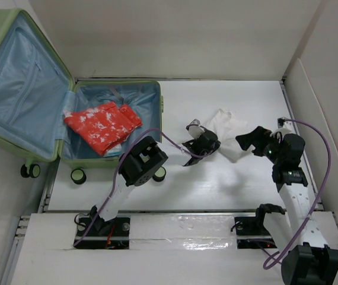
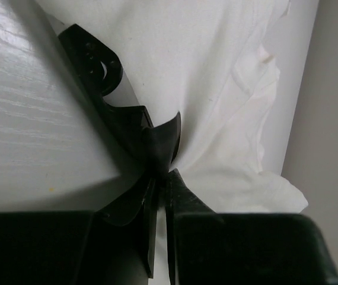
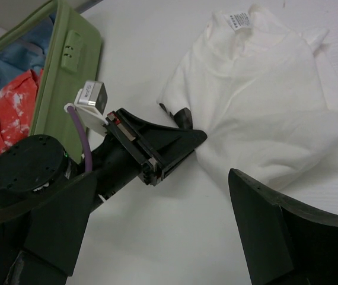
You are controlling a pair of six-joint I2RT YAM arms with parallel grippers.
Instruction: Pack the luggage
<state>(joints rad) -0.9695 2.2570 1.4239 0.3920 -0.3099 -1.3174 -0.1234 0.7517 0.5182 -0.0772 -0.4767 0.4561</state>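
Note:
The left gripper should next lift across, lower onto the red patterned garment (image 1: pixel 102 126) and release, because the red garment is beyond the luggage's green rim, left in the top view.
The luggage (image 1: pixel 15 89) lies open at the left, its light-green shell lined in blue; its green rim shows in the right wrist view (image 3: pixel 68 71). A red patterned garment (image 1: pixel 102 126) lies in its lower half. A white garment (image 1: pixel 228 126) lies crumpled on the table to the right of the case. My left gripper (image 1: pixel 211 148) is shut on the white garment's near-left edge; the left wrist view shows the jaws (image 2: pixel 162 163) pinching a fold of white cloth (image 2: pixel 216 71). My right gripper (image 1: pixel 251 142) is open and empty just right of the garment, its fingers (image 3: pixel 276 231) wide apart above the table.
The suitcase's black wheels (image 1: pixel 78 176) stick out along its near edge. White walls stand behind and to the right of the table (image 1: pixel 216 184). In the right wrist view the left gripper's body (image 3: pixel 151 148) lies between my right fingers and the suitcase.

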